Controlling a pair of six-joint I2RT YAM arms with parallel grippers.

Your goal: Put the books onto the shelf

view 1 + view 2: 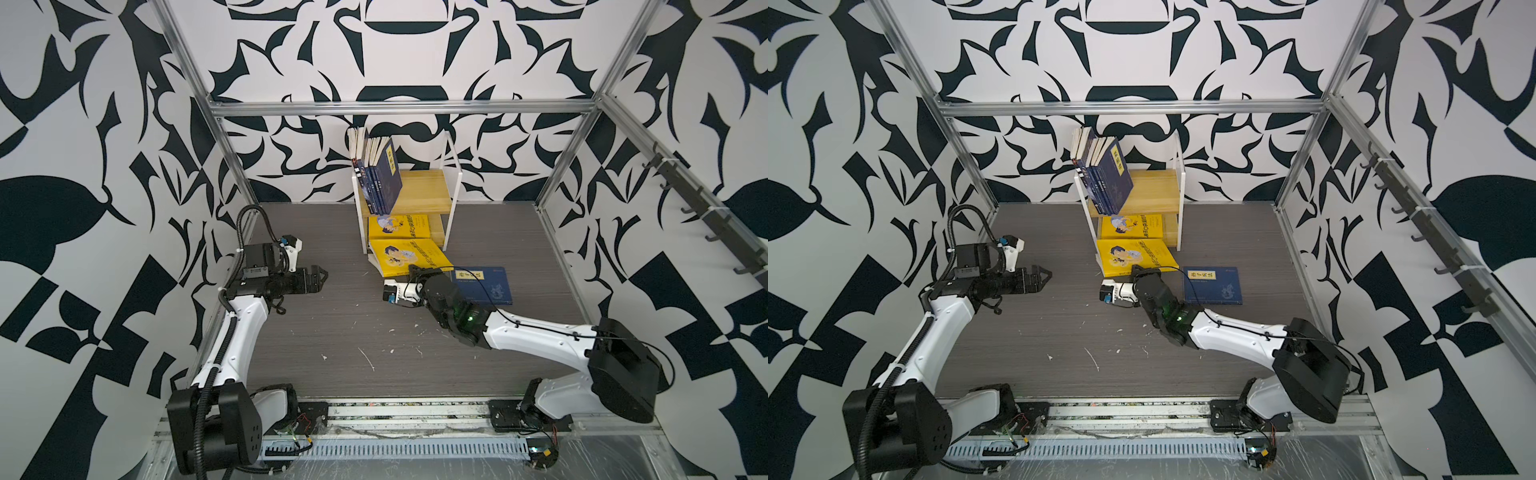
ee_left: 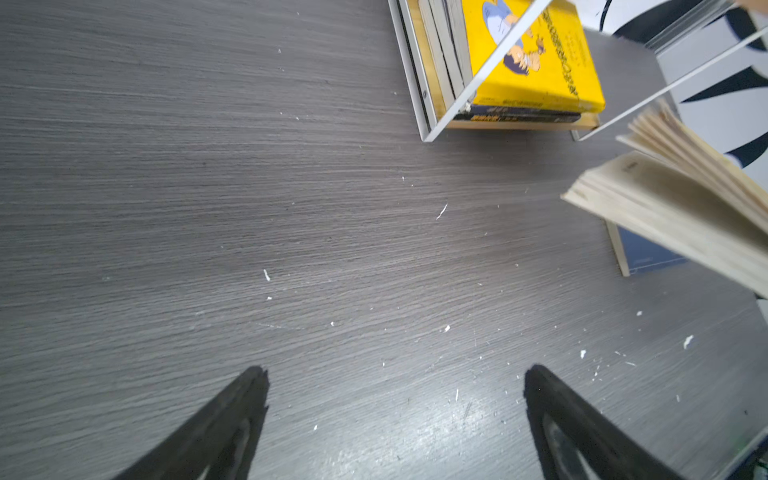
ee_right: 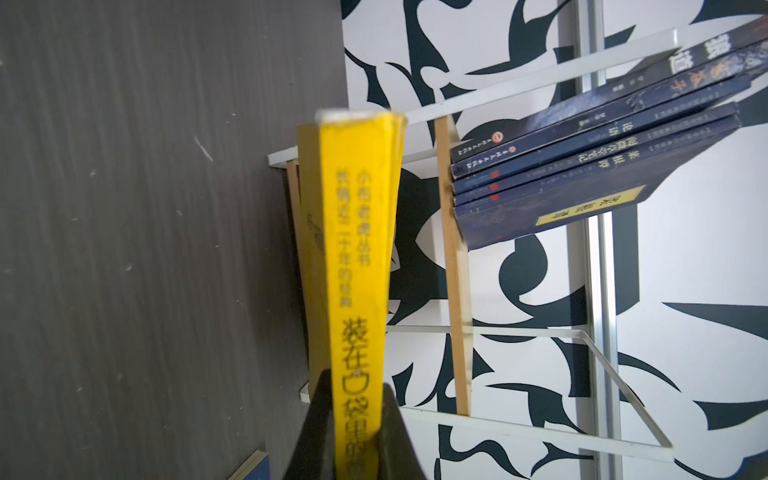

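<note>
The robot's right gripper will move down, push outward over the lower board's yellow book (image 1: 400, 226) and let go of the spine, since that book has free space above it.
The shelf (image 1: 432, 187) (image 1: 1154, 187) stands at the back middle of the table. Several navy books (image 1: 384, 174) (image 1: 1113, 174) (image 3: 582, 145) lean left on its upper board. A yellow book (image 1: 399, 226) (image 1: 1131, 225) (image 2: 536, 62) lies on its lower board. Just in front of the shelf, my right gripper (image 1: 419, 270) (image 1: 1142, 270) (image 3: 357, 399) is shut on the spine of a second yellow book (image 1: 405, 255) (image 1: 1133, 255) (image 3: 357, 249). A navy book (image 1: 484, 284) (image 1: 1212, 284) lies flat to the right of that gripper. My left gripper (image 1: 322, 278) (image 1: 1046, 276) (image 2: 395, 374) is open and empty over the left of the table.
Aluminium frame posts (image 1: 232, 158) and patterned walls close in the table on three sides. A rail of black hooks (image 1: 706, 208) runs along the right wall. Dark books (image 2: 519, 114) lie under the yellow one on the lower board.
</note>
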